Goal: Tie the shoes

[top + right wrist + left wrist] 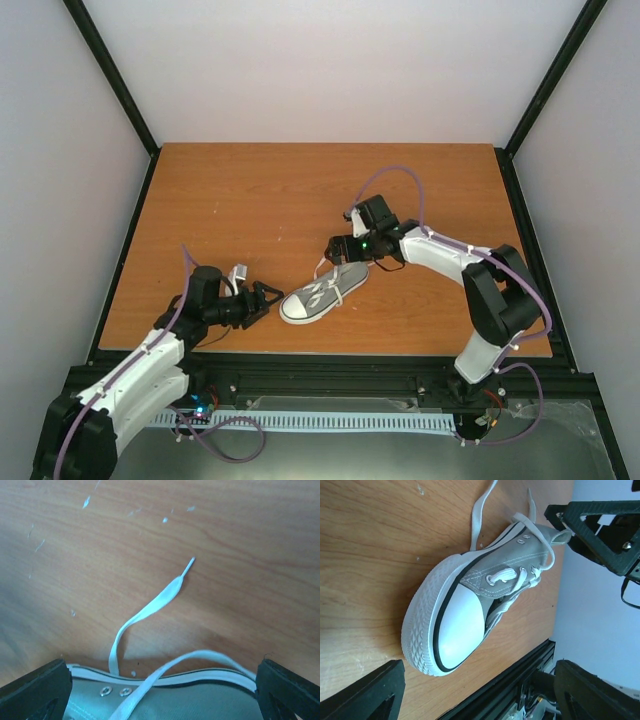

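Note:
The eyelet flap [311, 294] beside the toe cap is lower and further back, so my right gripper will move back and down onto its open edge.
The grey sneaker [322, 292] lies on the wooden table [260, 200], white toe cap towards my left arm, heel towards my right arm. Its white laces [321, 266] hang loose and untied. My left gripper [271, 299] is open just short of the toe, not touching. In the left wrist view the toe cap [462, 625] sits between and ahead of the open fingers [365, 695]. My right gripper [341, 250] is open over the heel end. In the right wrist view the shoe's grey side [190, 705] lies between the fingers [30, 692], and one lace [150, 607] trails across the wood.
A black frame rail [320, 368] runs along the table's near edge, close to the shoe. Black posts and white walls enclose the other three sides. The right gripper [605, 530] shows beyond the heel in the left wrist view.

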Robot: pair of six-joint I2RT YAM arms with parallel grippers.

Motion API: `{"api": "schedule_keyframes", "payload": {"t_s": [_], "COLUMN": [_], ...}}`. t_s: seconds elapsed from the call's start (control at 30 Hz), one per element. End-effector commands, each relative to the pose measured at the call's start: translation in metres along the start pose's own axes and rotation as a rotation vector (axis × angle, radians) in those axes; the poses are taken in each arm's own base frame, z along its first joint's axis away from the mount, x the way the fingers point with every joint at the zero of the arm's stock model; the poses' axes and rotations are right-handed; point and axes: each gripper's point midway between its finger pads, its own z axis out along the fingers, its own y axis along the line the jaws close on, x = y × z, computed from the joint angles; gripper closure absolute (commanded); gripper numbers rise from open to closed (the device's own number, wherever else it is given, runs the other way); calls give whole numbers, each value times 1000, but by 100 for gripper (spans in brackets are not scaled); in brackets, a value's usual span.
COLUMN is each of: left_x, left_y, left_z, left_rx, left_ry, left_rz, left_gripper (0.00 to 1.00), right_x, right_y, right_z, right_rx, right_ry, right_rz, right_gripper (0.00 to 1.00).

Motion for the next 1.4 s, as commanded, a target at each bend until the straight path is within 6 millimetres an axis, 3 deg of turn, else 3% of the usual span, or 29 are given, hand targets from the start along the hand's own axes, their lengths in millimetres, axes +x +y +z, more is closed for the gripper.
{"api": "schedule_keyframes", "payload": {"t_s": [0.0,0.23,0.4,0.47,0.57,0.77,1.0,1.2,1.37], "left_x": [2,2,-17,-25,-27,-19,-48,-47,-31], "left_y": [-18,-14,-31,-36,-48,-83,-82,-75,-65], "left_z": [3,22,38,49,71,111,105,90,85], "left_rx": [48,3,35,43,53,83,-79,-120,-83], "left_ry": [40,119,108,113,152,213,100,71,103], "left_rz": [35,85,145,163,200,315,445,492,497], "left_gripper": [18,18,18,17,17,12,0,0,0], "right_x": [36,102,137,137,121,94,83,102,121], "right_y": [13,28,38,27,17,-23,-39,-8,36], "right_z": [-4,-30,-55,-65,-84,-103,-100,-69,-61], "right_rx": [-124,-262,-339,-259,-160,101,216,143,-73], "right_ry": [100,230,263,227,123,-49,-85,32,34], "right_rz": [33,116,174,171,166,234,256,168,119], "right_gripper": [0,0,0,0,0,0,7,22,21]}}
